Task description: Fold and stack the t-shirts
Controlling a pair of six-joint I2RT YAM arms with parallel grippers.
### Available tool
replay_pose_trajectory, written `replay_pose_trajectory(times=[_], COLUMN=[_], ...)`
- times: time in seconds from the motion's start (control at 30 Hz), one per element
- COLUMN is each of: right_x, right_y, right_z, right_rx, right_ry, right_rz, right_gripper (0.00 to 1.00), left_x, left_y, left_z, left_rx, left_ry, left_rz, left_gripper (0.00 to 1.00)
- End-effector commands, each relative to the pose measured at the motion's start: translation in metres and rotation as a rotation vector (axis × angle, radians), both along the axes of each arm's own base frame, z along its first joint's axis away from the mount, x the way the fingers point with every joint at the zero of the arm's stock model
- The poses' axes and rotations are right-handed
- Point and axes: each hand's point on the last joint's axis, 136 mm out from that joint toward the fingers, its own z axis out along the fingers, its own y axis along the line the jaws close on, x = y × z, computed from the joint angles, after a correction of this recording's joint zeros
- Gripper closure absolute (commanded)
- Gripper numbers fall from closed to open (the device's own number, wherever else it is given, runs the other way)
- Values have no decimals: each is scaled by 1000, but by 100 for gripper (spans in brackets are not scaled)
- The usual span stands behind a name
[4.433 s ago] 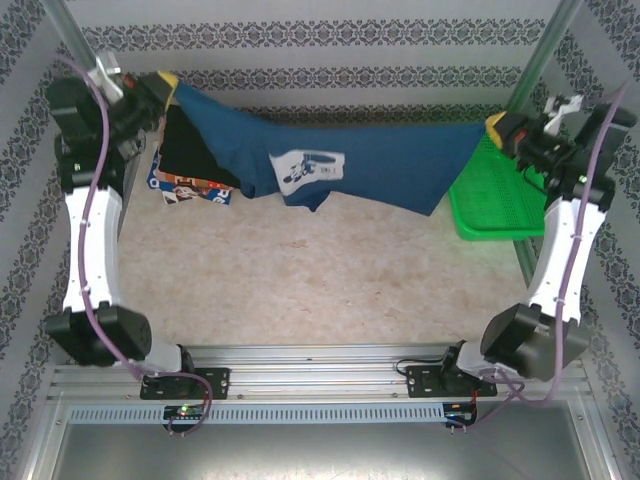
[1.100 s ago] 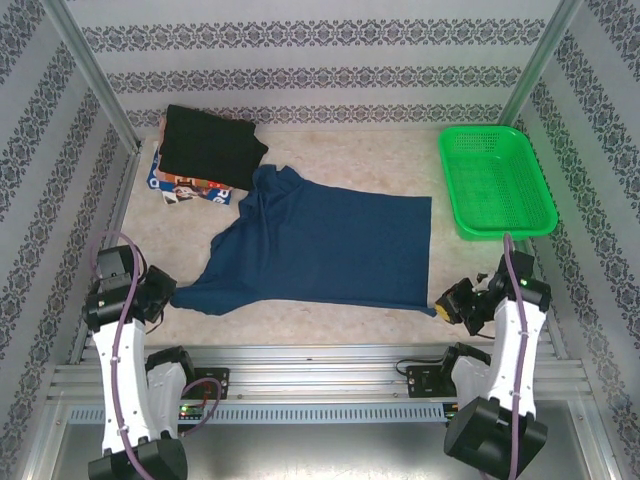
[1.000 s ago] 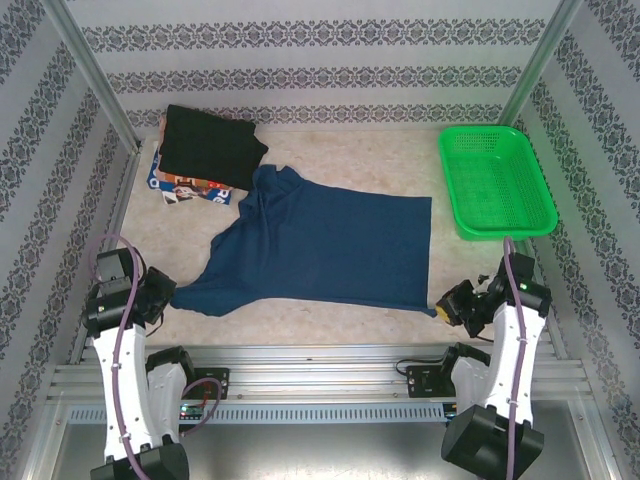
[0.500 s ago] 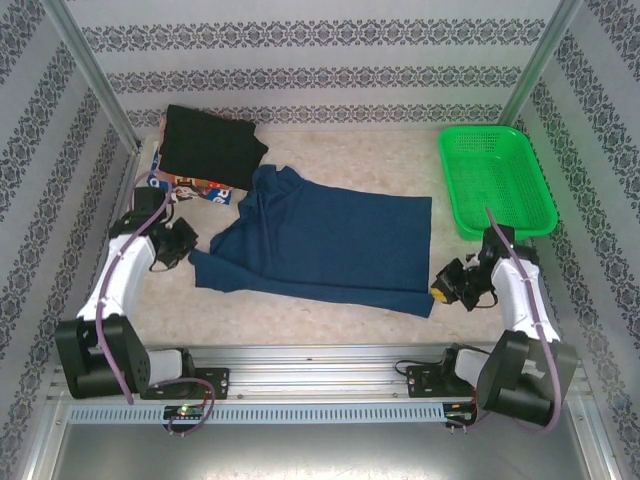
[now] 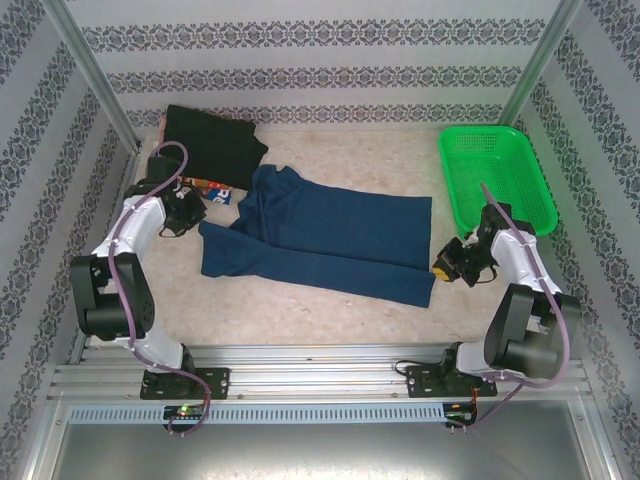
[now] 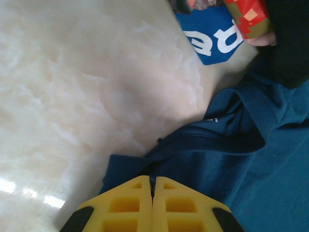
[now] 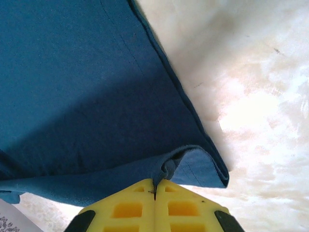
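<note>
The left gripper draws the pinched fold a little toward the navy shirt's collar next, then releases it, as this end of the shirt juts past the neck opening.
The navy blue t-shirt (image 5: 330, 240) lies spread across the middle of the table, plain side up, with its near part doubled over. At the shirt's left edge, my left gripper (image 5: 192, 215) is shut on the cloth; in the left wrist view the yellow fingers (image 6: 137, 203) pinch a navy fold (image 6: 251, 164). On the other side, my right gripper (image 5: 441, 268) is shut on the shirt's near right corner, where the hem (image 7: 169, 166) bunches between its closed jaws. The black t-shirt (image 5: 210, 145) sits folded at the back left, on top of the multicoloured one (image 5: 212, 190).
A green mesh basket (image 5: 497, 180) stands at the back right, just beyond my right arm. Metal frame posts rise at both back corners. Bare marbled table (image 5: 300, 315) runs between the shirt and the near rail.
Both grippers have travelled from the near edge toward the back, carrying the navy shirt's near edge over itself. The left gripper now sits next to the folded stack.
</note>
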Motion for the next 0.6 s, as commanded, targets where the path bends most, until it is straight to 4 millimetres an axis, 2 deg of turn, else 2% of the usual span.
replay_pose_trajectory(times=[0.0, 0.33, 0.57], right_x=[11, 17, 29], right_y=[-3, -2, -4], right_z=[2, -10, -14], right_rx=[-25, -23, -38], right_ry=[-28, -6, -1], right_rz=[38, 59, 81], right_gripper=[100, 100, 100], left_x=[17, 36, 41], left_y=[-6, -12, -9], left_z=[7, -5, -12], left_rx=[18, 17, 28], left_ry=[-43, -22, -6], left_rz=[-54, -92, -87], left_gripper=[100, 100, 100])
